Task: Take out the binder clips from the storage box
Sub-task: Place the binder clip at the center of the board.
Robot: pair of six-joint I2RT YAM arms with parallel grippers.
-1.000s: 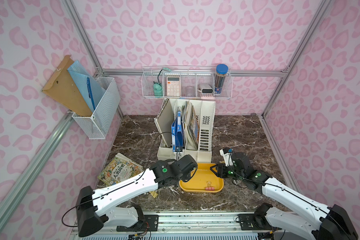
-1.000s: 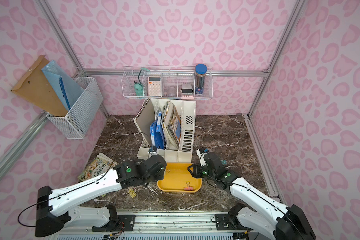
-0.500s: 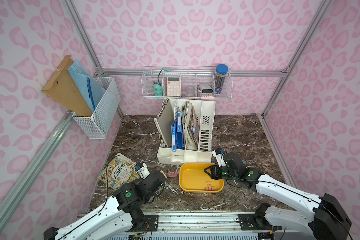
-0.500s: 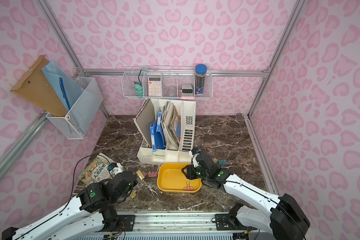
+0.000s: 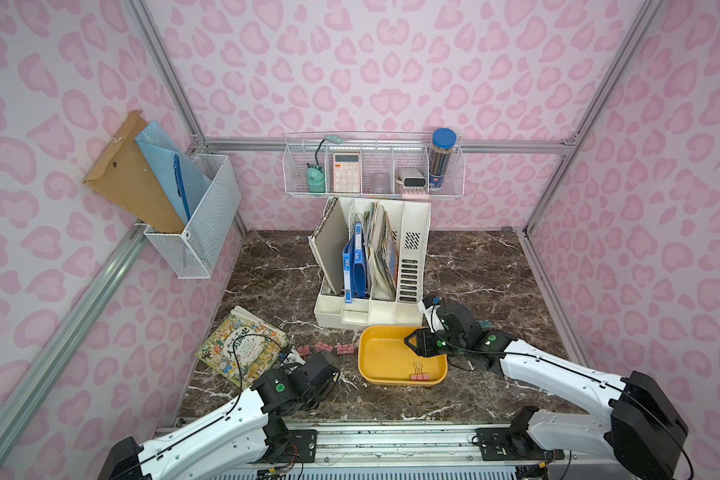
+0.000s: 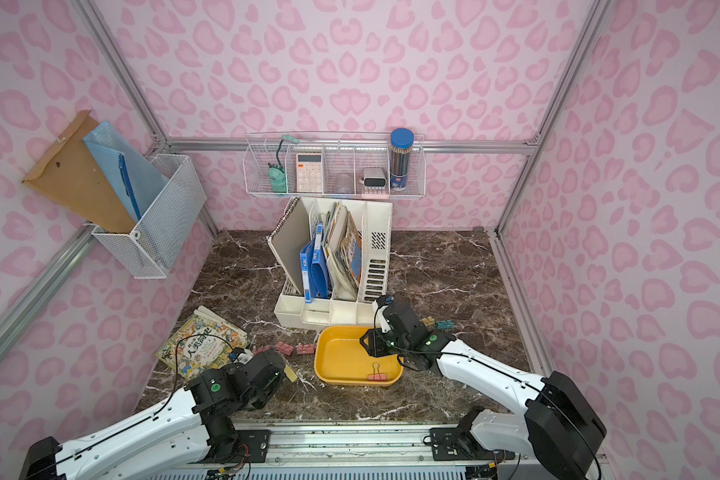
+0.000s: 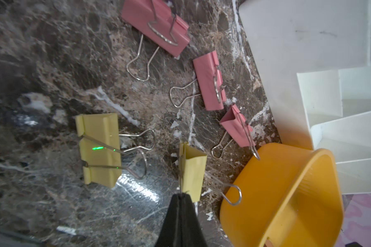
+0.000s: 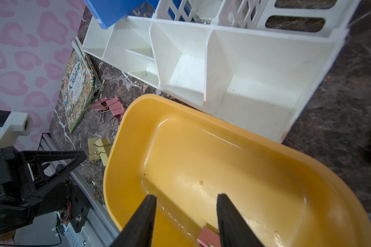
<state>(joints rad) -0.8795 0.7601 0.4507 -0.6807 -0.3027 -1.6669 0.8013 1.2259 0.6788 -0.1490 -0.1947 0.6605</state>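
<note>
My left gripper moves down next and releases the wire handle on the bare marble just below, beside the storage box and clear of the other clips.
The yellow-orange storage box (image 5: pixel 385 357) (image 6: pixel 341 357) (image 8: pixel 201 160) lies in front of the file organiser. One pink binder clip (image 5: pixel 420 376) (image 6: pixel 377 377) (image 8: pixel 208 237) rests against its near wall. My right gripper (image 5: pixel 410 340) (image 6: pixel 364 340) (image 8: pixel 185 198) hangs open above the box floor, and the pink clip shows just past its fingertips. My left gripper (image 7: pixel 181 195) (image 6: pixel 285 370) is left of the box, shut on the wire handle of a yellow binder clip (image 7: pixel 192 171) (image 6: pixel 291 375). Three pink clips (image 7: pixel 209 81) (image 5: pixel 321 346) and one other yellow one lie on the marble nearby.
A cream file organiser (image 5: pixel 371 266) stands right behind the box. A picture book (image 5: pixel 242 347) lies at the left. Yellow and teal clips (image 6: pixel 437 322) sit on the marble to the right of my right wrist. White wire baskets (image 5: pixel 373 170) hang on the walls.
My left arm drew back from the box to the left front, carrying the yellow clip. My right gripper moved left over the box and opened slightly.
</note>
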